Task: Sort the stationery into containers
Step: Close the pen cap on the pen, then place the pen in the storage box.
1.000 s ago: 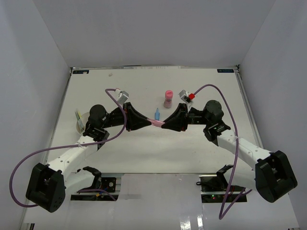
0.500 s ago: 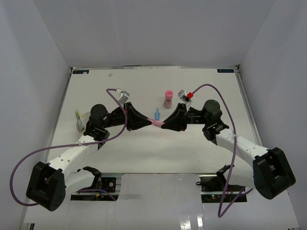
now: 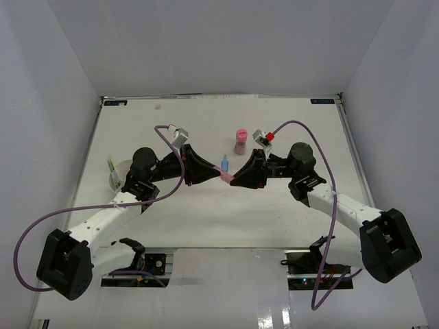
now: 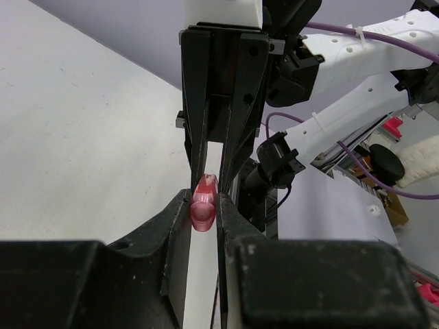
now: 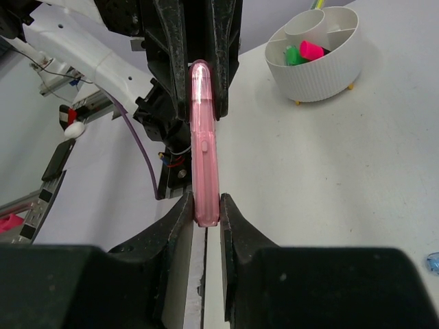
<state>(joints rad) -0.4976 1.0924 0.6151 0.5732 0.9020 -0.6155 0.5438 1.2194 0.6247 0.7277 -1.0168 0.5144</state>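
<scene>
My left gripper should swing over the white round container (image 3: 118, 175) next, turn downward and let go there, because the container is below it, to its left in the top view.
A pink highlighter (image 3: 225, 177) hangs above the middle of the table, held at both ends. My left gripper (image 3: 217, 173) is shut on its translucent cap end (image 4: 204, 208). My right gripper (image 3: 234, 181) is shut on the flat rear end of the body (image 5: 204, 144). The two grippers face each other, fingertips nearly meeting. A white round container (image 3: 118, 175) stands at the left; in the right wrist view its ribbed wall (image 5: 322, 79) shows, with a green and a pink highlighter in its compartments. A pink stubby cylinder (image 3: 240, 140) stands upright beyond the grippers.
A small blue item (image 3: 224, 162) lies on the table just behind the held highlighter, and its edge shows in the right wrist view (image 5: 433, 262). Purple cables loop over both arms. White walls close in the table at the left, right and back.
Both arms have barely moved, with the highlighter between them. Both grips stay the same.
</scene>
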